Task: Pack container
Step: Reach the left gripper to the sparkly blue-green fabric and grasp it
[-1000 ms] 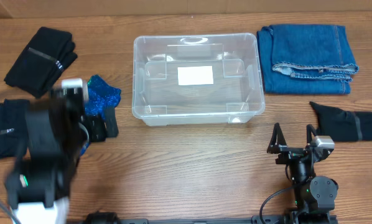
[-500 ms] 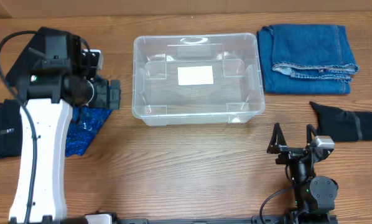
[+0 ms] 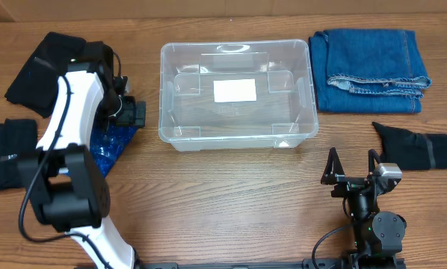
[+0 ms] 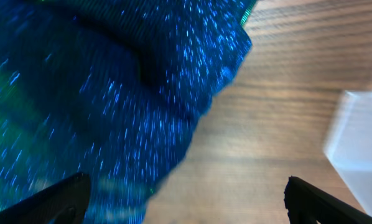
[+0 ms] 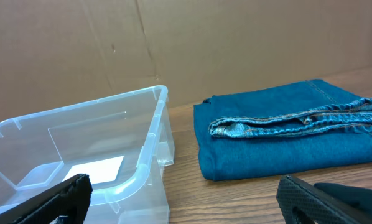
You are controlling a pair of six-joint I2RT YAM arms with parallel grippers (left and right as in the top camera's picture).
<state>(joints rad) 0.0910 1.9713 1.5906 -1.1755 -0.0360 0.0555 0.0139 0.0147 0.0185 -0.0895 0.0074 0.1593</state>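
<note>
The container-side edge of the sparkly blue cloth is just below my left gripper, so the gripper needs to lower its open fingers onto that edge.
The clear container (image 3: pixel 238 128) stands empty at the middle back of the table, white label on its bottom. It also shows in the right wrist view (image 5: pixel 145 165), and a corner of it shows in the left wrist view (image 4: pixel 360 143). My left gripper (image 3: pixel 131 113) is open just left of the container, over the edge of a sparkly blue cloth (image 3: pixel 108 143). In the left wrist view the open jaws (image 4: pixel 186 199) hold nothing and hover over that cloth (image 4: pixel 99 93). My right gripper (image 3: pixel 352 163) is open and empty at the front right.
Folded blue jeans (image 3: pixel 371 60) lie at the back right and also show in the right wrist view (image 5: pixel 285 140). Black garments lie at the back left (image 3: pixel 44 63), the left edge (image 3: pixel 7 153) and the right (image 3: pixel 425 149).
My left arm has come down from high over the left side to beside the container's left wall. The blue cloth still lies where it was. The right arm has not moved.
</note>
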